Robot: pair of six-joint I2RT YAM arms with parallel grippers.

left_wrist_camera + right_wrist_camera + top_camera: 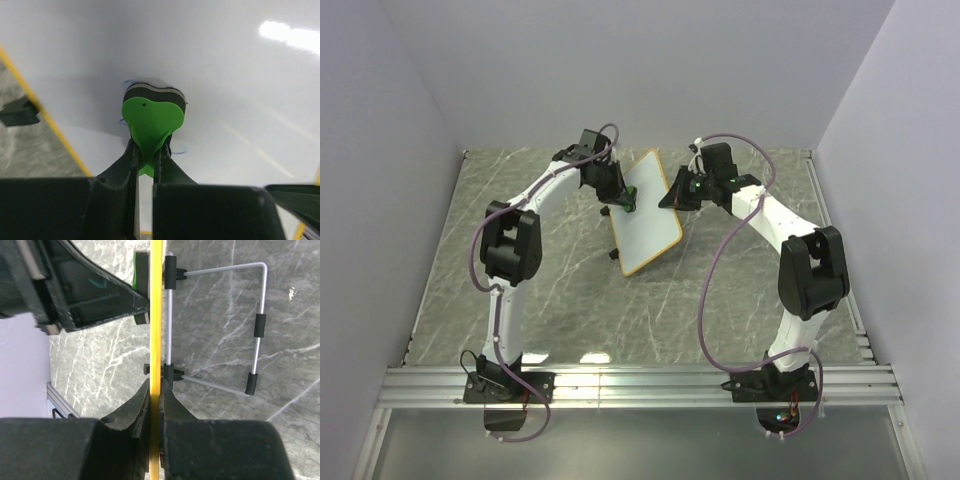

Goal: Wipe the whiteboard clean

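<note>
My left gripper should wipe the blue marks next, then come down to release on the bare marble below and to the left in the top view.
The whiteboard (652,222) stands tilted near the middle of the table, its orange-tan frame (156,315) seen edge-on in the right wrist view. My right gripper (159,387) is shut on that frame at the board's right edge (672,192). My left gripper (146,147) is shut on the green and black eraser block (152,117), which presses against the white face (240,75). Faint blue pen marks (180,149) show beside the eraser. From above, the left gripper (623,197) sits at the board's upper left part.
A wire stand (260,325) folds out behind the board over the grey marble table (540,300). Two black feet stick out past the frame. White walls enclose the table, and an aluminium rail (640,380) runs along the near edge.
</note>
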